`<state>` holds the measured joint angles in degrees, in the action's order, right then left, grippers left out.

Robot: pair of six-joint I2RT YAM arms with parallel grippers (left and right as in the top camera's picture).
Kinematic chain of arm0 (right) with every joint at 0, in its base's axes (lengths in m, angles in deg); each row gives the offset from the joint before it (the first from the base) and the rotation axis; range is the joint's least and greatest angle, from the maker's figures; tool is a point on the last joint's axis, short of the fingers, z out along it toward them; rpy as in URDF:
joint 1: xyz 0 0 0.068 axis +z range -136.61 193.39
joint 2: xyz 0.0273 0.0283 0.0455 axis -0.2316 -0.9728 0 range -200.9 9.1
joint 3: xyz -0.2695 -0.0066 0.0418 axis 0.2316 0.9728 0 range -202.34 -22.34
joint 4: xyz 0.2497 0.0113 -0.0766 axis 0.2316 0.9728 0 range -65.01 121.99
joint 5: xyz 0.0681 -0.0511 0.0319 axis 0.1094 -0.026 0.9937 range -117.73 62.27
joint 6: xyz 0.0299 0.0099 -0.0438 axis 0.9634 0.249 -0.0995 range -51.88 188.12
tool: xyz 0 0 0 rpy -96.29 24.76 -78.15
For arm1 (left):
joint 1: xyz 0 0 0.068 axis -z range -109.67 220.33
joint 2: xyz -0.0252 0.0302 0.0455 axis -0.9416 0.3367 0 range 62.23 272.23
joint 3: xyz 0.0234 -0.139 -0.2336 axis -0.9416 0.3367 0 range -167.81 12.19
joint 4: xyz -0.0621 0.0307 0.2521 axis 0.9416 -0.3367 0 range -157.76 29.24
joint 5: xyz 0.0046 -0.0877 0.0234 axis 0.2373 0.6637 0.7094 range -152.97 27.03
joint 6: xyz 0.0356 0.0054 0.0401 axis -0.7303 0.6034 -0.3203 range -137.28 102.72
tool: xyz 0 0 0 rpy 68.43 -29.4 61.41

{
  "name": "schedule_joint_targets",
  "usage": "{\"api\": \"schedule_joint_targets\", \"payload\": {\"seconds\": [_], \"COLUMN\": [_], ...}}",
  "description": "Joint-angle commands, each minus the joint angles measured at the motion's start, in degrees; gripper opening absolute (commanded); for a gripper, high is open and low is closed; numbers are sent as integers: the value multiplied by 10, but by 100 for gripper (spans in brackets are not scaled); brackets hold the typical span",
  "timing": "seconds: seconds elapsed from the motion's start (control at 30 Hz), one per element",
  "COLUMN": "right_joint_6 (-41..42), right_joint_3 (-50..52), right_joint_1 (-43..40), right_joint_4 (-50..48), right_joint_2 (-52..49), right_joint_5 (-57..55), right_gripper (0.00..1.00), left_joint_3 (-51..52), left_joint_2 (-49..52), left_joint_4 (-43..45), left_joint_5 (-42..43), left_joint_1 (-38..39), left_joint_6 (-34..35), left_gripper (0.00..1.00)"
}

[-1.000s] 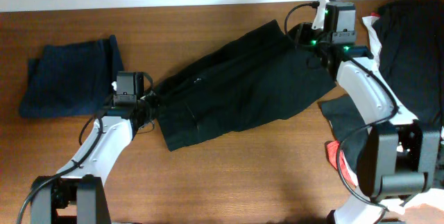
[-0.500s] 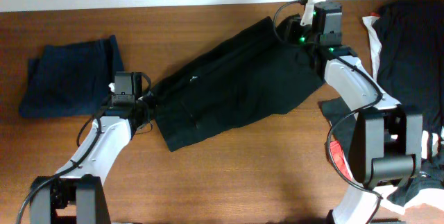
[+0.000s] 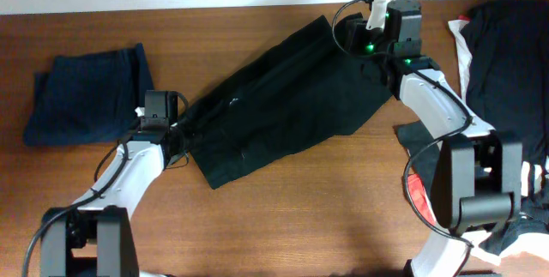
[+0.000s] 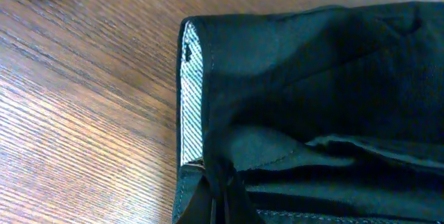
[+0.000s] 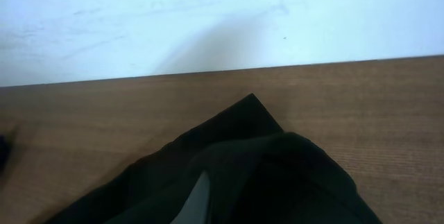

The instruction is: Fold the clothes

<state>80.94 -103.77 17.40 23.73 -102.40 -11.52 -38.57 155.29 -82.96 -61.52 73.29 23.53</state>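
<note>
The right gripper will next move the garment's corner gently outward by a little and let go of it short of the bare wood (image 3: 317,10) (image 5: 257,81) beside the wall, as the garment is already stretched out between the two grippers.
A plain black garment (image 3: 283,101) lies stretched slantwise across the table between my two grippers. My left gripper (image 3: 182,123) is shut on its lower left waistband corner; the left wrist view shows the hem with striped lining (image 4: 191,99) and pinched cloth at the fingertips (image 4: 220,189). My right gripper (image 3: 364,41) is shut on the garment's upper right corner near the table's far edge; the right wrist view shows black cloth (image 5: 263,175) bunched over the fingers. A folded dark navy garment (image 3: 86,97) lies at the far left.
A pile of black clothes with white trim (image 3: 506,63) lies at the right edge, with a red bit (image 3: 413,189) low on the right. The white wall (image 5: 208,16) runs along the table's far edge.
My right gripper has moved left and toward the far edge with the garment's corner, pulling the cloth straighter. My left gripper has held its grip nearly in place.
</note>
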Motion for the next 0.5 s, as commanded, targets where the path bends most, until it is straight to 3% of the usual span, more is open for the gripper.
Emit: {"api": "schedule_joint_targets", "payload": {"seconds": [0.0,0.27,0.47], "right_joint_6": [-35,-56,-55], "right_joint_3": [-27,-28,-28], "right_joint_1": [-5,12,20], "right_joint_4": [-7,-7,-66], "right_joint_2": [52,2,-60], "right_joint_5": [-3,-24,-29], "right_gripper": [4,4,4], "left_joint_3": [9,9,9], "left_joint_2": [24,27,27], "left_joint_4": [-6,6,7], "left_joint_5": [-28,-32,-64], "left_joint_1": [-8,-8,-12], "left_joint_6": [3,3,20], "left_gripper": [0,0,0]}}
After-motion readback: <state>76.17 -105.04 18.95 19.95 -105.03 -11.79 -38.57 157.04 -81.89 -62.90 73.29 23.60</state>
